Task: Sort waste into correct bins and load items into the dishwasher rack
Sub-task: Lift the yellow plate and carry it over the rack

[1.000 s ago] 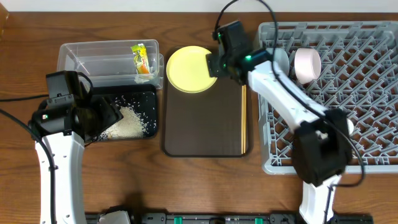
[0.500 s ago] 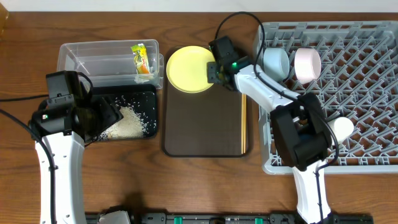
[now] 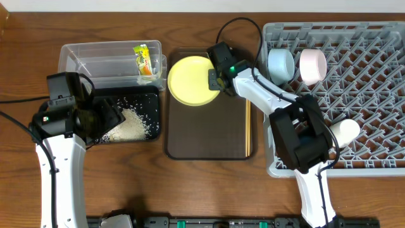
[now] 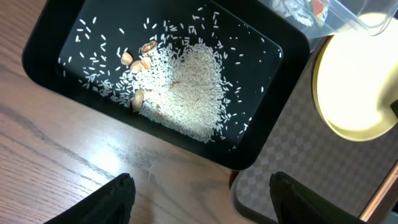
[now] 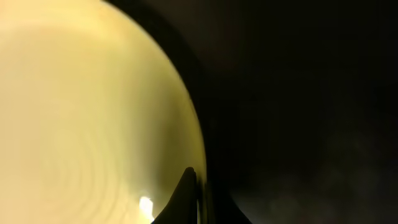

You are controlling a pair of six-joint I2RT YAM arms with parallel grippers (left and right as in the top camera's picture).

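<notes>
The slots between pinkish-white bowl and cup are empty, so my right gripper must next lift the plate (image 3: 188, 80) over the dishwasher rack and lower it into them.
The round yellow plate (image 3: 188, 80) (image 5: 81, 106) lies at the back of the dark brown serving tray (image 3: 205, 130). My right gripper (image 3: 215, 81) (image 5: 194, 180) is shut on the plate's right rim. Thin wooden chopsticks (image 3: 247, 123) lie along the tray's right side. My left gripper (image 3: 109, 118) (image 4: 199, 186) hangs open over the table at the front edge of the black tray (image 3: 152, 95) (image 4: 43, 37), which holds a heap of rice scraps (image 3: 131, 124) (image 4: 186, 93). The yellow-green wrapper (image 3: 144, 60) lies in the clear tub (image 3: 95, 57).
The grey dishwasher rack (image 3: 367, 101) fills the right side. It holds a light blue bowl (image 3: 280, 63), a pinkish-white bowl (image 3: 312, 66) and a white cup (image 3: 342, 132). A few nut-like bits (image 4: 138, 59) lie among the rice.
My right gripper moved down to the plate's rim and closed on it, and the plate shifted slightly toward the front. The left arm stayed still.
</notes>
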